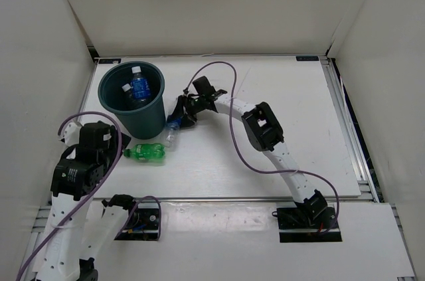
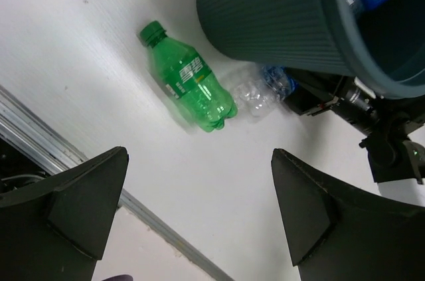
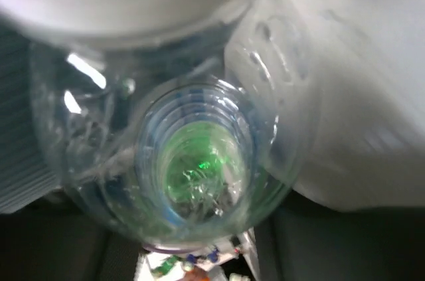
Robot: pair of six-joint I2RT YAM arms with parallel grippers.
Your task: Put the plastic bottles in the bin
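My right gripper holds the clear bottle (image 1: 171,132) and should lift it over the bin's opening (image 1: 131,86) to release it. The opening is higher than my gripper and to its left in the top view.
The dark teal bin (image 1: 149,116) stands at the left of the table with two blue-labelled bottles (image 1: 138,86) upright inside it. On the table in front of the bin lies a green bottle (image 1: 147,153) (image 2: 189,85). Just beyond it, a clear bottle (image 1: 171,132) (image 2: 251,95) lies against the bin's base. My right gripper (image 1: 179,116) straddles the clear bottle's far end. That bottle (image 3: 199,168) fills the right wrist view and the dark fingers show at the bottom, one on each side of it. My left gripper (image 2: 199,155) hangs open and empty above the table, short of the green bottle.
White walls close in the table on three sides. A metal rail (image 2: 99,181) runs along the near edge, under my left gripper. A purple cable (image 1: 232,115) loops over the right arm. The bin wall (image 2: 265,15) looms close to the left gripper.
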